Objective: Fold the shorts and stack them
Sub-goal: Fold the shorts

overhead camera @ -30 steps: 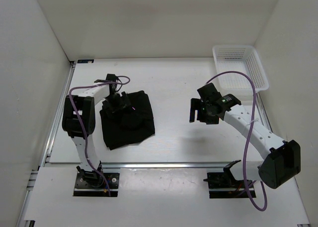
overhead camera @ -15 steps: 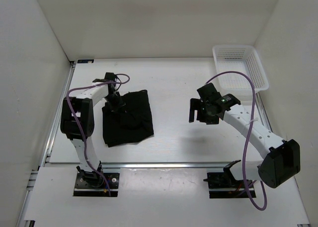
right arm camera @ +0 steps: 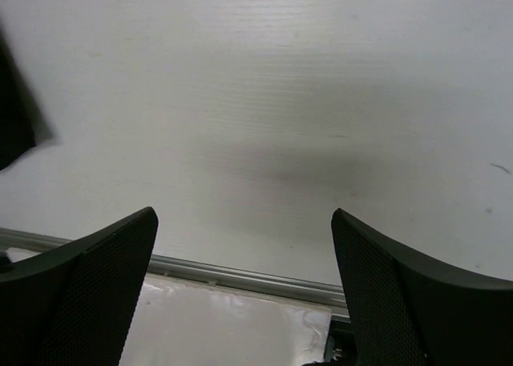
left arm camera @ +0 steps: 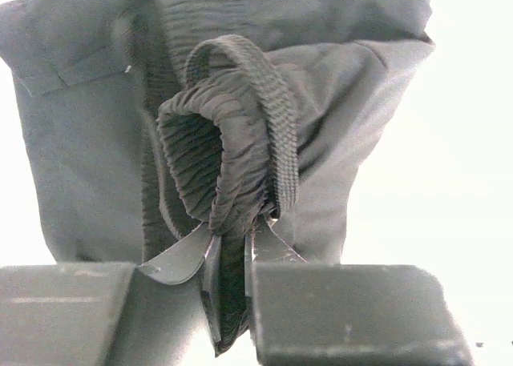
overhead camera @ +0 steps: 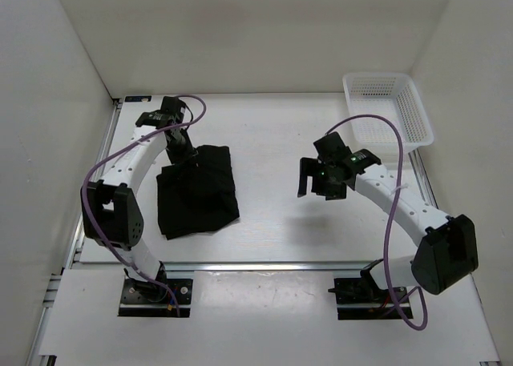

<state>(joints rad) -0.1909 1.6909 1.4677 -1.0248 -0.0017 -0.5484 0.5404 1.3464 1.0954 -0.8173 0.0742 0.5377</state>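
Note:
The robot's left gripper should next drag the pinched waistband of the shorts to the right in the top view, to the bare middle of the table, and let it go there.
The black shorts (overhead camera: 198, 194) lie in a folded heap on the left half of the table. My left gripper (overhead camera: 181, 151) is over their far edge, shut on a bunched piece of the elastic waistband. In the left wrist view the fingertips (left arm camera: 232, 239) pinch that ribbed fold, with a drawcord loop arching over it, and the rest of the shorts (left arm camera: 353, 102) hangs below. My right gripper (overhead camera: 311, 180) hovers open above bare table to the right of the shorts. Nothing lies between its fingers (right arm camera: 243, 215). A dark corner of the shorts (right arm camera: 11, 124) shows at the left edge of that view.
A white mesh basket (overhead camera: 377, 77) stands at the far right corner. White walls close in the table on three sides. A metal rail (right arm camera: 240, 276) runs along the table's near edge, with both arm bases in front of it.
My left gripper has shut on the waistband and lifted upward, dragging the shorts a little left. My right gripper has drifted slightly left, opening a bit wider.

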